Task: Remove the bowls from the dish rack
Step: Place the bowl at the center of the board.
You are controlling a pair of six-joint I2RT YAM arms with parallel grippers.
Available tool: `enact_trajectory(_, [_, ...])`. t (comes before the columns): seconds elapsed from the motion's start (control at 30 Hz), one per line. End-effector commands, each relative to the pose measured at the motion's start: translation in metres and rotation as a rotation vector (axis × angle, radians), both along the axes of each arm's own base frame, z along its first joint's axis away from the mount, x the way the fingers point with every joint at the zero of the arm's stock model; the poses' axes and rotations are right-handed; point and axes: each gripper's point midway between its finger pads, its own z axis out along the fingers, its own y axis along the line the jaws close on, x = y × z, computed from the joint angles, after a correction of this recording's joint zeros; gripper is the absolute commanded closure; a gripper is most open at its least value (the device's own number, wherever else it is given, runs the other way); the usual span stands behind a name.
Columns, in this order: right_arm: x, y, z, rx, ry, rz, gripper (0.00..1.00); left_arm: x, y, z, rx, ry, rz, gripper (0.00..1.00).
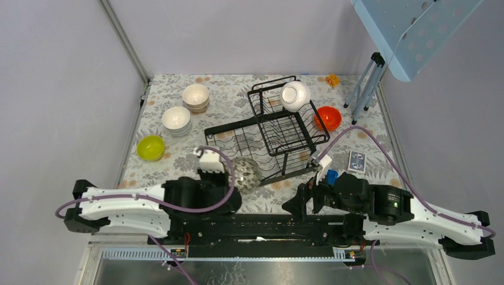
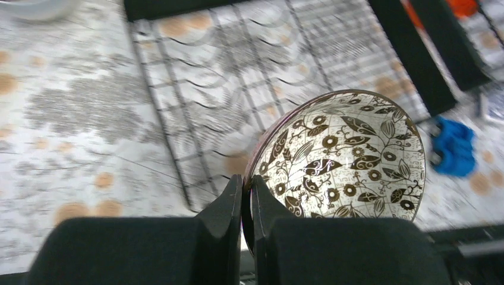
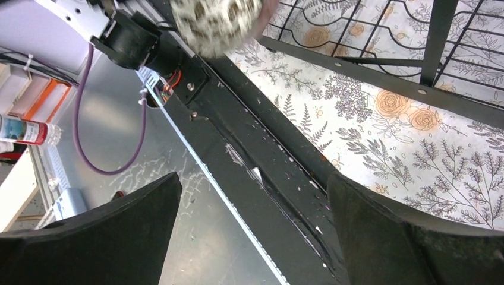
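The left gripper will carry the dark-patterned bowl to the left in the top view and down onto the free tabletop by the yellow-green bowl, clear of the rack [image 1: 273, 133].
My left gripper [image 1: 235, 179] [image 2: 246, 185] is shut on the rim of a dark-patterned bowl [image 1: 246, 172] [image 2: 345, 154]. It holds the bowl tilted on edge, just above the front edge of the black wire dish rack [image 1: 273, 133] [image 2: 178, 107]. The bowl also shows in the right wrist view [image 3: 220, 21]. A white bowl [image 1: 295, 95] lies tipped in the rack's upper basket. An orange-red bowl [image 1: 327, 117] sits on the table beside the rack's right side. My right gripper [image 1: 297, 205] [image 3: 252, 178] is open and empty over the table's near edge.
Two stacks of white and cream bowls [image 1: 177, 120] [image 1: 196, 96] and a yellow-green bowl [image 1: 150, 147] stand on the left of the table. A blue toy block [image 1: 331, 176] [image 2: 454, 148] and a card [image 1: 356, 160] lie right of the rack. Tripod legs [image 1: 365, 89] stand at the back right.
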Motion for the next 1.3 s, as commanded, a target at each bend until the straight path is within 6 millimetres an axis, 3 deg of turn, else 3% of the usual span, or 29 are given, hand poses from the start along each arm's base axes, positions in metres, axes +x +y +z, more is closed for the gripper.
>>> enact_trajectory(0.0, [-0.007, 0.005, -0.013, 0.022, -0.03, 0.067, 0.0, 0.03, 0.065, 0.037, -0.009, -0.112, 0.196, 1.0])
enact_trajectory(0.17, [-0.014, 0.023, -0.031, 0.068, -0.016, 0.124, 0.0, 0.062, 0.081, 0.042, -0.011, -0.15, 0.243, 1.0])
enact_trajectory(0.33, [-0.018, 0.034, -0.073, -0.008, 0.035, 0.149, 0.0, 0.105, 0.098, 0.014, -0.063, -0.042, 0.297, 1.0])
enact_trajectory(0.47, [-0.027, 0.045, -0.104, -0.028, 0.109, 0.178, 0.0, 0.121, 0.131, 0.001, -0.117, -0.017, 0.419, 1.0])
enact_trajectory(0.57, [-0.036, 0.054, -0.124, 0.003, 0.173, 0.2, 0.0, 0.126, 0.157, -0.007, -0.171, -0.003, 0.53, 1.0])
enact_trajectory(0.6, [-0.037, 0.061, -0.121, 0.043, 0.184, 0.202, 0.0, 0.126, 0.165, -0.011, -0.189, 0.003, 0.565, 1.0])
enact_trajectory(0.8, [-0.04, 0.065, -0.144, 0.06, 0.257, 0.174, 0.0, 0.123, 0.197, -0.05, -0.233, 0.047, 0.774, 1.0])
enact_trajectory(0.97, [-0.043, 0.069, -0.139, 0.101, 0.288, 0.168, 0.0, 0.118, 0.209, -0.073, -0.277, 0.063, 0.874, 1.0])
enact_trajectory(1.27, [-0.042, 0.065, -0.132, 0.122, 0.292, 0.143, 0.0, 0.116, 0.224, -0.131, -0.364, 0.207, 1.012, 1.0])
